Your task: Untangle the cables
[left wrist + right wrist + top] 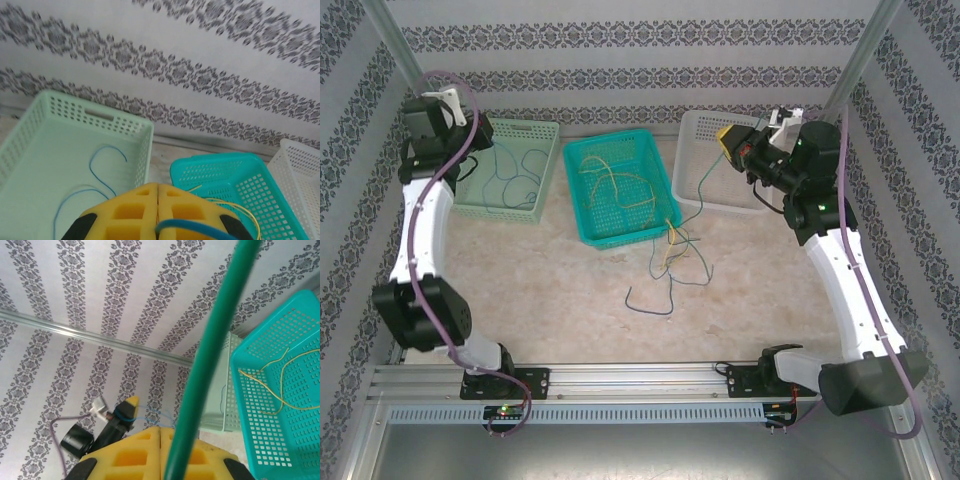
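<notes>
My left gripper needs to go down toward the pale green basket, tip its fingers downward and release the blue cable, since the basket's open top is below the gripper.
My left gripper is shut on a blue cable that curls out from between its yellow fingers. It is raised over the back left corner of the pale green basket, where more blue cable lies. My right gripper is shut on a green cable that runs taut across its view. It hovers over the white basket. Yellow cables lie in the teal basket. A tangle of cables sits on the table by that basket's near right corner.
A loose dark cable curves on the table in front of the tangle. The three baskets stand in a row along the patterned back wall. Metal posts rise at both back corners. My left gripper points upward against the wall in the right wrist view.
</notes>
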`<state>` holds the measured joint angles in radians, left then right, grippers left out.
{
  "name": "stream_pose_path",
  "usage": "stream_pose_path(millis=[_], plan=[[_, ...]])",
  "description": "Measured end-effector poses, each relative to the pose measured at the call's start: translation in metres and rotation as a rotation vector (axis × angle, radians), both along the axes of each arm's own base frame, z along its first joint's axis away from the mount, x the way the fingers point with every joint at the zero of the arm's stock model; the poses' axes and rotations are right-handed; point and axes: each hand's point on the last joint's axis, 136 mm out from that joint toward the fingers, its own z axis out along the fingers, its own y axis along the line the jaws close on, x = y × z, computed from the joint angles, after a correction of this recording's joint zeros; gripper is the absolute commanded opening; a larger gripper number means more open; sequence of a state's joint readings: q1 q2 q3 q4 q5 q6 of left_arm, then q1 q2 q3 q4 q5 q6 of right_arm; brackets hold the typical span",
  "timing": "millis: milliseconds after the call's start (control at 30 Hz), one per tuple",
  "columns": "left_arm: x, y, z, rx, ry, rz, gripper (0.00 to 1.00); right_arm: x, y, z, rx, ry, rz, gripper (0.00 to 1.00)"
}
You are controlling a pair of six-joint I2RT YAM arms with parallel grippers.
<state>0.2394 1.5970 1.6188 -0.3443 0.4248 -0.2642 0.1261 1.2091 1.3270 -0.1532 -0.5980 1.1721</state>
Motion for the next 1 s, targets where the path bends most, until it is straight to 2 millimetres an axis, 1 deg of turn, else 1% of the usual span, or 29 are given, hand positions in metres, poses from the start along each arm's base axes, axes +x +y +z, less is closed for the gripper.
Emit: stream_pose_path(millis=[100, 167, 267, 400, 433, 467, 567, 633, 700, 733, 767, 833, 867, 933, 967, 1000], plan=[[0.028, 0.010, -0.016, -0.045, 0.039, -0.006, 0.04, 0.001, 0.001, -0.003, 0.000, 0.011, 0.007, 0.00], [0.043, 0.017, -0.031, -0.070, 0.066, -0.002, 0.04, 0.001, 0.002, -0.004, 0.000, 0.013, 0.013, 0.00], [0.061, 0.027, -0.056, -0.093, 0.114, 0.010, 0.04, 0.001, 0.002, -0.011, -0.001, 0.027, 0.014, 0.00], [0.085, 0.038, -0.087, -0.106, 0.181, 0.022, 0.04, 0.002, 0.002, -0.024, -0.005, 0.057, 0.013, 0.00], [0.090, 0.039, -0.093, -0.106, 0.197, 0.023, 0.04, 0.001, 0.002, -0.027, -0.006, 0.063, 0.013, 0.00], [0.094, 0.041, -0.100, -0.105, 0.214, 0.025, 0.07, 0.000, 0.002, -0.030, -0.007, 0.070, 0.012, 0.00], [0.098, 0.047, -0.124, -0.102, 0.273, 0.042, 0.21, -0.003, 0.001, -0.038, -0.010, 0.084, 0.007, 0.00], [0.095, 0.049, -0.140, -0.099, 0.320, 0.054, 0.39, -0.005, 0.000, -0.041, -0.012, 0.091, 0.002, 0.00], [0.091, 0.051, -0.155, -0.097, 0.361, 0.066, 0.48, -0.006, -0.001, -0.043, -0.015, 0.093, -0.004, 0.00], [0.088, 0.052, -0.160, -0.097, 0.379, 0.070, 0.54, -0.007, -0.002, -0.044, -0.017, 0.094, -0.005, 0.00], [0.086, 0.052, -0.165, -0.097, 0.395, 0.075, 0.63, -0.007, -0.002, -0.046, -0.019, 0.095, -0.005, 0.00], [0.083, 0.053, -0.173, -0.099, 0.421, 0.084, 0.70, -0.008, -0.002, -0.047, -0.025, 0.098, -0.008, 0.00], [0.082, 0.053, -0.175, -0.101, 0.428, 0.086, 0.75, -0.008, -0.003, -0.048, -0.028, 0.096, -0.008, 0.00], [0.080, 0.053, -0.178, -0.110, 0.443, 0.093, 0.93, -0.008, -0.003, -0.050, -0.032, 0.101, -0.011, 0.00], [0.079, 0.052, -0.180, -0.110, 0.448, 0.093, 1.00, -0.008, -0.003, -0.051, -0.032, 0.102, -0.012, 0.00], [0.078, 0.052, -0.183, -0.113, 0.455, 0.096, 1.00, -0.008, -0.003, -0.052, -0.033, 0.104, -0.014, 0.00]])
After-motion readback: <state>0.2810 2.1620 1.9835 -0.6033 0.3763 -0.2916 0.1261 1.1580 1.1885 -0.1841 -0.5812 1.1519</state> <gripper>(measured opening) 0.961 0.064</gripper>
